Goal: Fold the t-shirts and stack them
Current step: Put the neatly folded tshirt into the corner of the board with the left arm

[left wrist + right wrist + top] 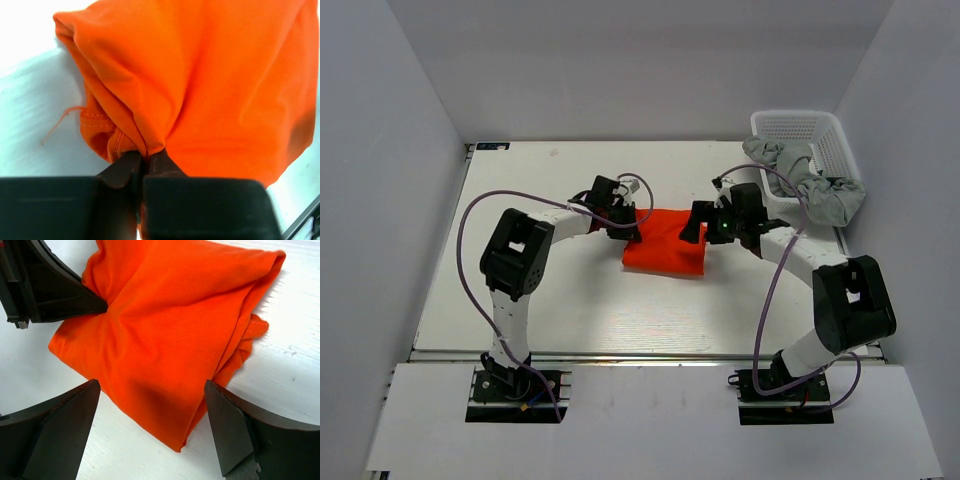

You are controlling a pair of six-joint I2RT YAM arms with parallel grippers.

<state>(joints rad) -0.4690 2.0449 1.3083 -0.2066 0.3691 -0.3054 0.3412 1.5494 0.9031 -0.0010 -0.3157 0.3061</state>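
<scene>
The t-shirt is already folded small, so I will move my left gripper outward and to the left in the top view to the far corner of the table and release the t-shirt there.
The orange-red t-shirt (665,245) lies folded in a small rectangle at the table's middle. My left gripper (623,226) is at its left edge, shut on a pinch of the orange-red cloth (200,85). My right gripper (696,226) hovers at the shirt's right edge, open and empty, its fingers (230,430) straddling the near corner of the shirt (165,335). The left gripper's tip (95,305) shows in the right wrist view. A pale grey t-shirt (810,180) hangs crumpled over the basket's rim at the back right.
The white lattice basket (820,130) stands at the back right corner. White walls enclose the table on three sides. A loose orange thread (57,125) lies on the table by the shirt's corner.
</scene>
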